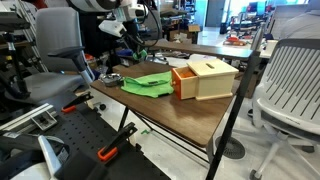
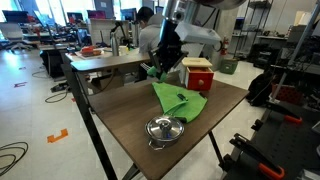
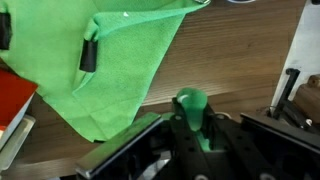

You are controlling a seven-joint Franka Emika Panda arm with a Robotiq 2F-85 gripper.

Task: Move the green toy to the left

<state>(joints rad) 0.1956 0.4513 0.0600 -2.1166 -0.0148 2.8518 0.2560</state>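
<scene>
The green toy is still hanging above the table. My gripper will lower it next toward the bare wood beside the corner of the cloth.
In the wrist view my gripper is shut on the green toy, a small rounded bright-green lump sticking out between the fingers. It is held above the wooden table, beside the corner of the flat light-green cloth. In both exterior views the gripper hangs over the table's far side, past the cloth. A bit of the toy's green shows at the fingers.
A wooden box with a red side stands on the table next to the cloth. A small metal pot sits near a table edge. Office chairs and desks surround the table.
</scene>
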